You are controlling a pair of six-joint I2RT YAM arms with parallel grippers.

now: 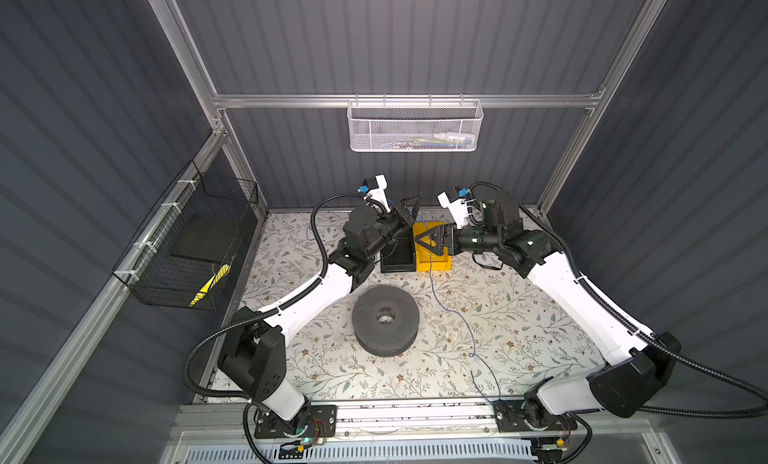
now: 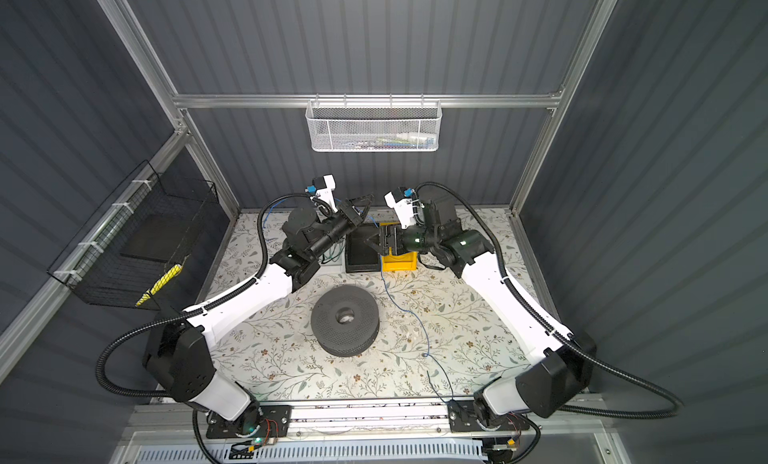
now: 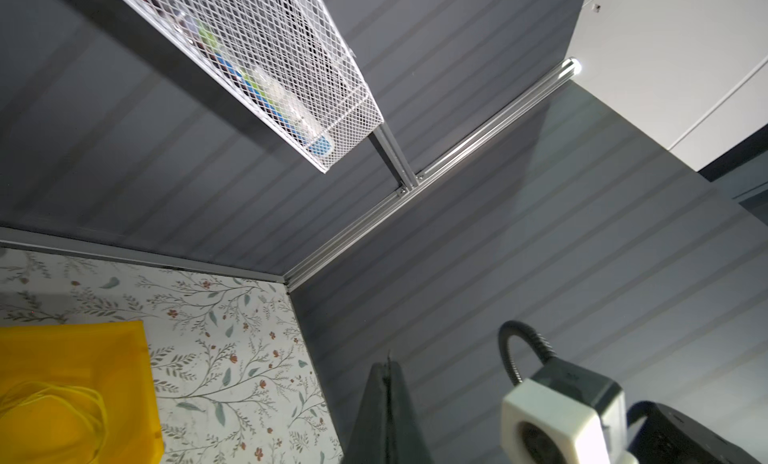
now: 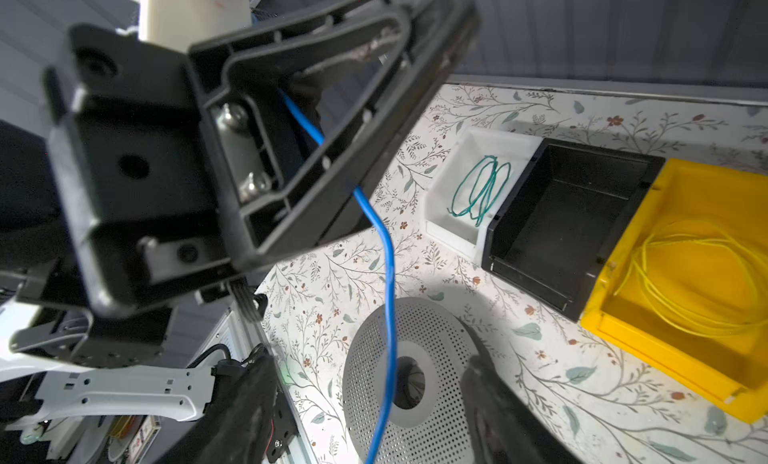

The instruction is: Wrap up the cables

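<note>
Next, the right gripper lowers and draws back beside the grey spool (image 1: 385,319) onto the blue cable's lower part (image 1: 472,353), since that part trails below the gripper, toward my base.
The thin blue cable (image 1: 457,312) trails from the table's front edge, past the grey perforated spool (image 1: 385,319), up to the back of the table. My left gripper (image 1: 409,204) is raised there and shut on the blue cable (image 4: 386,249), which hangs out from between its closed fingers (image 4: 332,158). In the left wrist view the left gripper (image 3: 389,360) shows its jaws pressed together. My right gripper (image 1: 426,241) is open just below it, over the bins. The cable runs between the right gripper's spread fingers (image 4: 257,383), touching neither. Both grippers also show in the other top view: left gripper (image 2: 365,202), right gripper (image 2: 372,243).
At the back stand a white bin (image 4: 457,229) with a green wire coil, a black bin (image 4: 561,216) and a yellow bin (image 4: 665,358) holding yellow wire. A white mesh basket (image 1: 415,127) hangs on the back wall. A black wire basket (image 1: 195,241) hangs on the left wall.
</note>
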